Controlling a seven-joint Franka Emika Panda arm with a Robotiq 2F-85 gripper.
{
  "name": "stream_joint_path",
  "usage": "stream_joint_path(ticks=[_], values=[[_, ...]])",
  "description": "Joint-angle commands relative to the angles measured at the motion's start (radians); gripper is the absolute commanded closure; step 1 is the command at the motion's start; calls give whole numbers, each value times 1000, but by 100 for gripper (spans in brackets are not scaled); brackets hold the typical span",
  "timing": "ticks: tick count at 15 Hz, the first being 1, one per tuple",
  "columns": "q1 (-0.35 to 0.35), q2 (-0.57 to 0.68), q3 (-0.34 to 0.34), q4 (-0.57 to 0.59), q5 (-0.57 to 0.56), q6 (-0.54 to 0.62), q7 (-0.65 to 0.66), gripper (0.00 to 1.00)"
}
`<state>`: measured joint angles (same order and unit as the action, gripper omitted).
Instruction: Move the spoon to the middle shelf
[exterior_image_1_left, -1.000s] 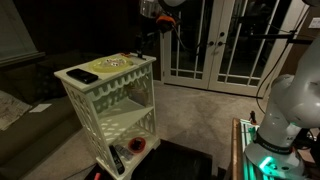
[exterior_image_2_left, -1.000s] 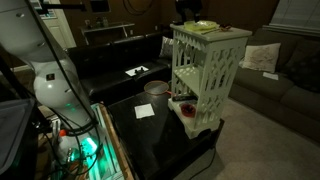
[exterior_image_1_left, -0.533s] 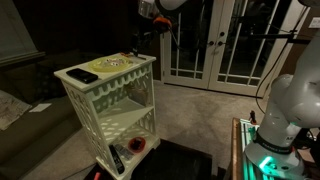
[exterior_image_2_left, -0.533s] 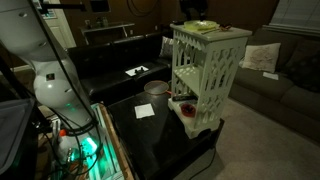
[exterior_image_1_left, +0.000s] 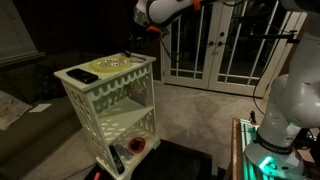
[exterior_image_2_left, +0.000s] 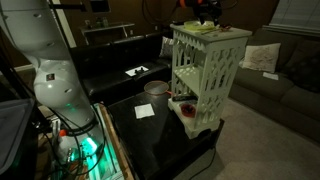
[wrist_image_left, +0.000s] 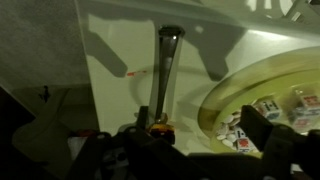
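My gripper will move away from the plate and down onto the spoon's near part, which is below it and to its left in the wrist view.
The spoon (wrist_image_left: 165, 65) lies flat on the stand's pale top board, its slender dark handle pointing away from me and its near end by an orange-red spot. My gripper (wrist_image_left: 200, 130) hangs just above it, open and empty, with one finger left of the spoon's near end and the other over the plate. In both exterior views the gripper (exterior_image_1_left: 133, 45) (exterior_image_2_left: 197, 12) is over the stand's top. The middle shelf (exterior_image_1_left: 122, 122) is a bare cream board under the scalloped trim.
A round plate (wrist_image_left: 265, 105) of small patterned pieces sits on the top board beside the spoon, and a flat dark slab (exterior_image_1_left: 85, 76) lies further along. A black remote (exterior_image_1_left: 117, 157) and a red item (exterior_image_1_left: 137, 145) lie on the lowest board. Glass doors stand behind.
The arm has swung in and come lower over the stand's top board. The spoon and the other things have not moved.
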<state>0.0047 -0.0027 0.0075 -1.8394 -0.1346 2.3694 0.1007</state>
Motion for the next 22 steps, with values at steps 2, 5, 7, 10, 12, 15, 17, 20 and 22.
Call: stream_joint_path(ticks=[2, 5, 7, 10, 12, 15, 17, 20, 22], values=[[-12, 38, -17, 54, 61, 21, -76, 18], [-19, 36, -29, 63, 62, -4, -91, 19], [-24, 31, -31, 60, 58, -15, -99, 24], [-24, 27, -33, 51, 68, -26, -116, 35], [-23, 25, -31, 47, 66, -37, -124, 39], [-23, 30, -31, 50, 70, -41, -133, 48], [-24, 35, -32, 51, 70, -42, -135, 50], [-22, 45, -30, 52, 75, -38, -134, 55], [-21, 52, -28, 52, 77, -38, -134, 54]])
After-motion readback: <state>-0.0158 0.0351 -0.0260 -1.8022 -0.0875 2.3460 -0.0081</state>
